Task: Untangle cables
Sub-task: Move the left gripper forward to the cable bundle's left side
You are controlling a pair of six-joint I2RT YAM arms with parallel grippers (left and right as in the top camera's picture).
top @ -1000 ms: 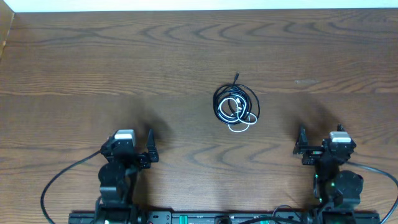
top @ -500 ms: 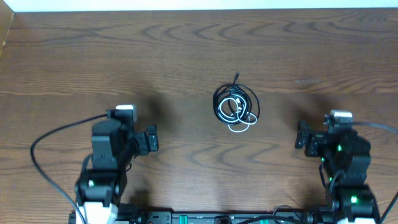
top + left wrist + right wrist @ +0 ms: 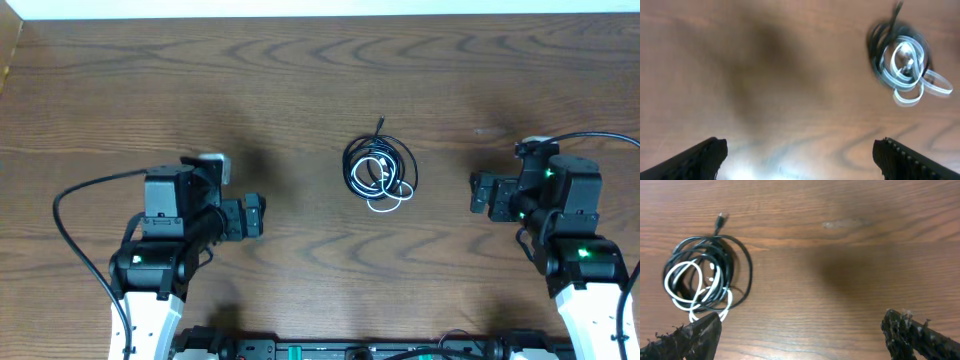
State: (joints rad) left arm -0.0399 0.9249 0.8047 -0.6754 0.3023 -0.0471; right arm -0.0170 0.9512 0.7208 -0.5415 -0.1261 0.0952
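Note:
I will lower my left gripper outward and to the right in the overhead view next, onto the coil's facing black cable parts, because they lie below on that side.
The cables lie in one tangled coil at the middle of the wooden table [image 3: 300, 80]. The long black cable [image 3: 350, 158] forms round loops with a plug pointing to the far side. The shorter white cable [image 3: 385, 207] is looped inside it and sticks out at the near side. My left gripper [image 3: 255, 215] is open and empty, well to the left of the coil. My right gripper [image 3: 480, 193] is open and empty, to the coil's right. The left wrist view shows the black cable [image 3: 875, 45] and white cable [image 3: 895, 80] at the upper right. The right wrist view shows the black cable [image 3: 749, 270] and white cable [image 3: 666, 282] at the left.
Thick black wires run from each arm to the base rail [image 3: 350, 350] at the near edge. The table's far edge [image 3: 320, 16] meets a white strip.
Both arms have reached out from the near edge toward the table's middle, the grippers now level with the coil's near side. The cables have not moved.

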